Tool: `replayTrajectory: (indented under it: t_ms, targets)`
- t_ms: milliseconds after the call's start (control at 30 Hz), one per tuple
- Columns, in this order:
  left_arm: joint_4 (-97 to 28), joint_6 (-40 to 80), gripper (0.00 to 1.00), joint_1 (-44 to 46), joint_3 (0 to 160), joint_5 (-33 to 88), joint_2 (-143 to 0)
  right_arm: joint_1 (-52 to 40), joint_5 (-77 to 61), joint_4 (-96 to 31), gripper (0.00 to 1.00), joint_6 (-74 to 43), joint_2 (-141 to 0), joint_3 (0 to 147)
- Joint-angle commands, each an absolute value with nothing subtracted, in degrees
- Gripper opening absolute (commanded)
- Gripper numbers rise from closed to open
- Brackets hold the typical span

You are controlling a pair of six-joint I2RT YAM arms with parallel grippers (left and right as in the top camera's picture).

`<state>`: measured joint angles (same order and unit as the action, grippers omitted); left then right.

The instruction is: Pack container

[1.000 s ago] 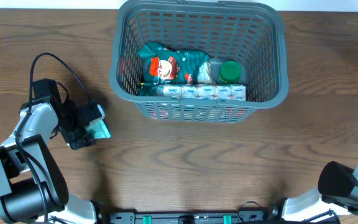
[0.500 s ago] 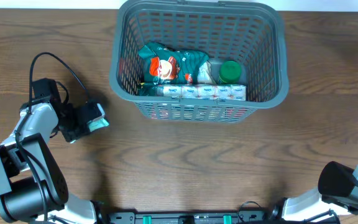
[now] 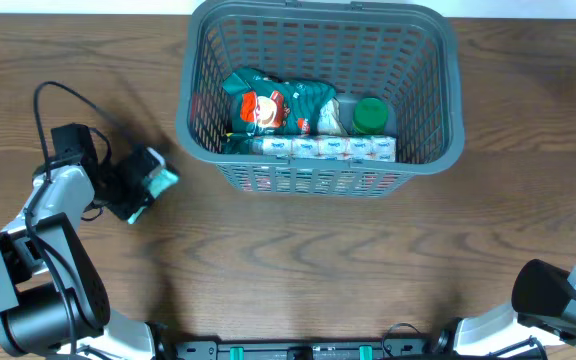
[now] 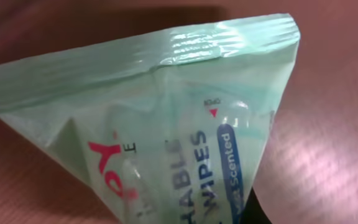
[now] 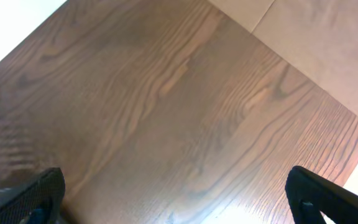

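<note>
I need to rise over the basket's side and release at the gap [image 3: 343, 118] past it, beside the bottle, right of my left gripper in the overhead view.
The container [image 3: 323, 165], a large dark grey lattice basket, stands at the back middle of the table. Well left of it, my left gripper [image 3: 146, 186] is shut on a pale green wipes packet [image 3: 162, 180]. In the left wrist view the wipes packet [image 4: 166, 118] fills the frame, squeezed into a wedge, and only a dark bit of one of the fingers [image 4: 255, 213] shows. My right gripper [image 5: 179, 202] is open over bare wood, with its fingers [image 5: 39, 193] far apart and nothing between them.
In the basket lie a green snack bag [image 3: 268, 105], a green-lidded bottle [image 3: 370, 115] and a white row of small packs [image 3: 328, 148]. A black cable [image 3: 53, 95] loops above the left arm. The right arm's base [image 3: 558, 295] sits at the front right corner.
My left gripper has shut on the wipes packet, then turned and shifted it slightly toward the back. The right arm has not moved.
</note>
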<state>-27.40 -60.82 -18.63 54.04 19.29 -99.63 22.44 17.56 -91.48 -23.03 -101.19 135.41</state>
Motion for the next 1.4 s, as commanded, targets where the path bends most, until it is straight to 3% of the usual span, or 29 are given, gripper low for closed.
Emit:
replayTrajectory:
  t_ms: [0,633,933,1367]
  targets:
    - [-25.6,-41.7,0.06,-18.6,54.4,21.5,-97.5,23.0,18.0,-91.5,0.99,-23.6,-101.0,135.7]
    - [-20.1,-13.7,0.06,-18.6,55.9,21.5,-92.0,23.0,18.0,-91.5,0.99,-23.6,-101.1,135.7]
    - [-28.2,-9.1,0.06,-18.5,67.1,21.6,-81.3,22.9,18.0,-91.5,0.99,-23.6,-101.1,135.7]
    - [-29.0,-2.2,0.06,-15.0,83.6,41.3,-72.9,22.9,18.0,-91.5,0.99,-23.6,-101.1,135.7]
